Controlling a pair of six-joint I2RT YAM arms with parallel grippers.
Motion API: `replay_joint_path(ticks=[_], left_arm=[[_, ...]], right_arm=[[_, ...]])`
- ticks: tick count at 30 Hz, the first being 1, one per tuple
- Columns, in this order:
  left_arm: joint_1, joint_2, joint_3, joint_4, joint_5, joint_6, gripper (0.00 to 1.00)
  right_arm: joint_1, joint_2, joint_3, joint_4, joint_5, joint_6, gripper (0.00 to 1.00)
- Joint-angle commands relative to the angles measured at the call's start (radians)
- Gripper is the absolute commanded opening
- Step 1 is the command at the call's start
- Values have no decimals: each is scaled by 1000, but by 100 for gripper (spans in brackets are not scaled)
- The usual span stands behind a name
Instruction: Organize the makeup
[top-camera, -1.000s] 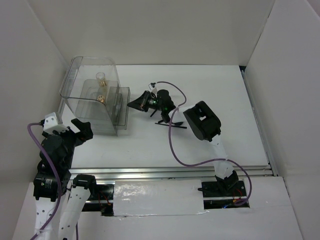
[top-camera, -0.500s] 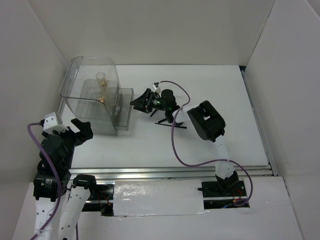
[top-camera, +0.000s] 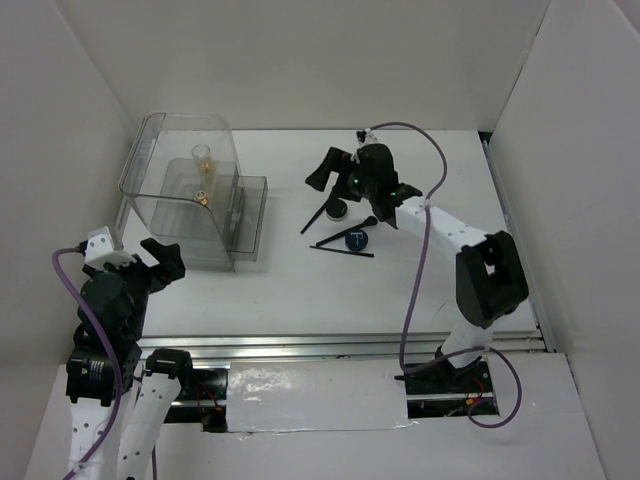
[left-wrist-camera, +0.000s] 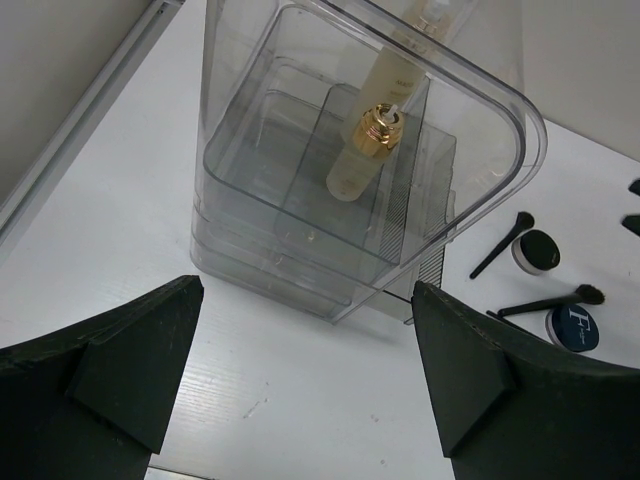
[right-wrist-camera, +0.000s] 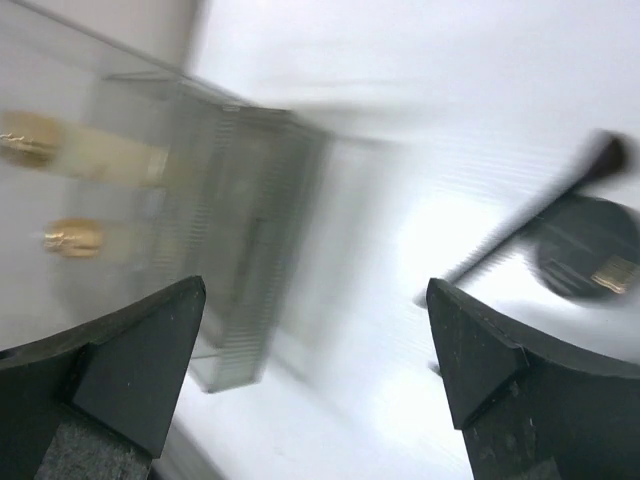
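Observation:
The right gripper moves back and down around the dark blue compact (top-camera: 357, 240) next. The compact lies below it and nearer my base, outside the box (top-camera: 170, 215).
The makeup lies in two places. A tall pale-yellow bottle (top-camera: 203, 158) and a short gold-capped bottle (top-camera: 202, 196) stand inside the clear plastic box (top-camera: 170, 215); both also show in the left wrist view, the tall bottle (left-wrist-camera: 393, 72) behind the gold cap (left-wrist-camera: 378, 124). A black compact (top-camera: 338, 210), a dark blue compact (top-camera: 357, 240) and thin black brushes (top-camera: 342, 250) lie on the table's middle. My right gripper (top-camera: 320, 170) hangs open and empty just behind them, pointing left. My left gripper (top-camera: 160, 262) stays open and empty in front of the box.
The box's lower drawer (top-camera: 252, 215) is pulled out to the right. White walls enclose the table (top-camera: 440, 280) on three sides. The right wrist view is motion-blurred, showing the drawer (right-wrist-camera: 255, 270), a brush (right-wrist-camera: 540, 212) and a compact (right-wrist-camera: 590, 250).
My right gripper has opened and swung back and rightward away from the drawer, uncovering the compacts and brushes. The drawer has slid out a little. The left arm has not moved.

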Motion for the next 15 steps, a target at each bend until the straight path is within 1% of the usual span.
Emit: replay_joint_path(ticks=[1, 4, 6, 8, 12, 15], left_arm=[[-6, -5, 1, 33, -18, -8, 99], [-6, -1, 1, 35, -12, -8, 100], [-5, -2, 0, 36, -10, -6, 99], [-6, -2, 1, 33, -12, -8, 99], [-5, -8, 3, 27, -23, -11, 99], [-6, -16, 1, 28, -21, -11, 99]], right_arm=[[22, -113, 9, -478, 402, -232, 100], [19, -146, -38, -574, 544, -272, 100], [19, -106, -16, -639, 549, -290, 100], [17, -77, 4, -667, 553, -298, 100], [14, -31, -15, -631, 521, -288, 98], [16, 3, -17, -631, 526, -269, 97]])
